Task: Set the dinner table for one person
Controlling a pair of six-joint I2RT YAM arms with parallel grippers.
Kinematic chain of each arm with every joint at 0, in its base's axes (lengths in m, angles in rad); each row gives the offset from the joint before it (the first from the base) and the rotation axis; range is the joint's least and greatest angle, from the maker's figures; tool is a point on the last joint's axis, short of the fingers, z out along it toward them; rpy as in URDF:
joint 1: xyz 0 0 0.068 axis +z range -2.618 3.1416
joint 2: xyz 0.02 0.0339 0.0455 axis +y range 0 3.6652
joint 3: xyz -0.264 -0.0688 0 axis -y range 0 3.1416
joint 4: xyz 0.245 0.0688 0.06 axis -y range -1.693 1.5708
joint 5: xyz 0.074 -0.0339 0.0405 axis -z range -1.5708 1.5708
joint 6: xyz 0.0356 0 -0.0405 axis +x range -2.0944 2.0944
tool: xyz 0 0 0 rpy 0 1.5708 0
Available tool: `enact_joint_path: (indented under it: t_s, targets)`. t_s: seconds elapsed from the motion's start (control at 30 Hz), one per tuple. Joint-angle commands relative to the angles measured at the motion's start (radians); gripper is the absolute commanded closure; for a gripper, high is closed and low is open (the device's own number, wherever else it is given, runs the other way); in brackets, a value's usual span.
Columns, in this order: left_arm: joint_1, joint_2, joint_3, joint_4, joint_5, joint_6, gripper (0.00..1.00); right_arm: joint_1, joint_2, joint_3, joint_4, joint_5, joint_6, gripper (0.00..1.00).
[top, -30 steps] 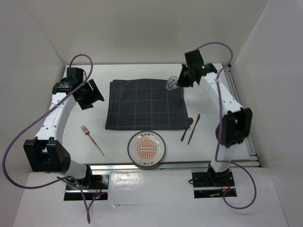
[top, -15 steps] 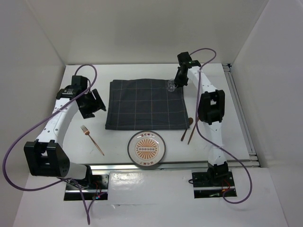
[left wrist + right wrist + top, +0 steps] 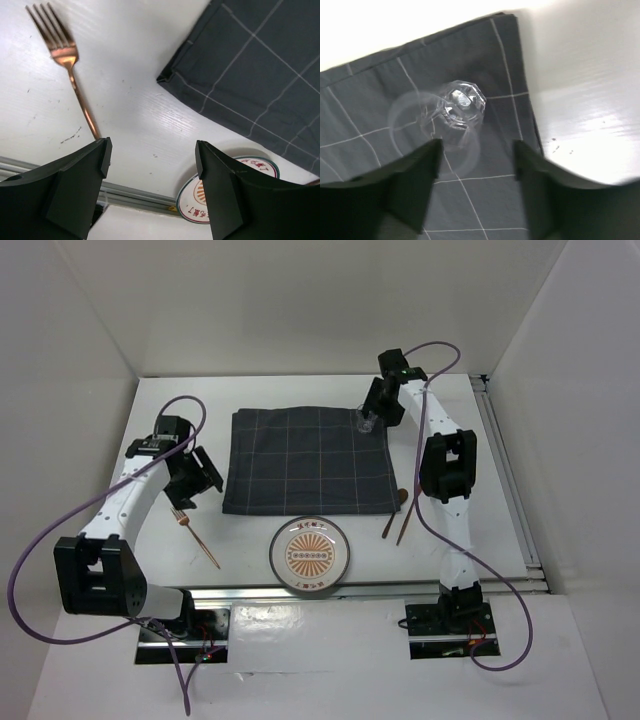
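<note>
The fork's handle is below my left gripper's open fingers, nearer my base, so it should move back and down, turning onto the handle near the fork's tines.
On the white dinner table [image 3: 480, 500] lies a dark grey checked cloth [image 3: 306, 460]. A clear glass [image 3: 366, 420] stands on the cloth's far right corner. My right gripper [image 3: 378, 406] is open just behind it. In the right wrist view the glass [image 3: 455, 117] sits free just beyond the open right gripper [image 3: 476, 147]. A copper fork [image 3: 197, 535] lies left of the patterned plate [image 3: 310, 556]. My left gripper [image 3: 190, 485] hangs open above the fork's tines. The left wrist view shows the fork [image 3: 65, 55], the cloth's corner [image 3: 250, 65] and the plate [image 3: 235, 192] beyond the empty left gripper [image 3: 152, 150].
A copper spoon [image 3: 391, 512] and knife [image 3: 409, 510] lie side by side right of the plate. A metal rail [image 3: 380, 590] runs along the near edge and another [image 3: 505, 470] along the right. White walls enclose the back and both sides.
My right gripper has opened and let go of the glass, which now stands on the cloth's far right corner. My left arm has moved nearer, over the fork.
</note>
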Motion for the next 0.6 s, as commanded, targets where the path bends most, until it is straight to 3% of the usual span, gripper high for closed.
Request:
enact_joint_path:
  t_s: [0.0, 0.17, 0.47, 0.57]
  targets:
    - [-0.001, -0.006, -0.039, -0.045, -0.068, -0.082, 0.15, -0.006, -0.056, 0.002, 0.061, -0.046, -0.001, 0.22]
    - [0.061, -0.047, -0.165, 0.015, -0.056, -0.162, 0.17, -0.006, -0.198, -0.045, 0.132, -0.052, -0.061, 0.0]
    - [0.126, 0.033, -0.273, 0.125, -0.037, -0.172, 0.16, -0.015, -0.311, -0.079, 0.112, -0.083, -0.098, 0.0]
    - [0.135, 0.082, -0.273, 0.16, -0.046, -0.172, 0.19, -0.015, -0.367, -0.146, 0.112, -0.083, -0.098, 0.0]
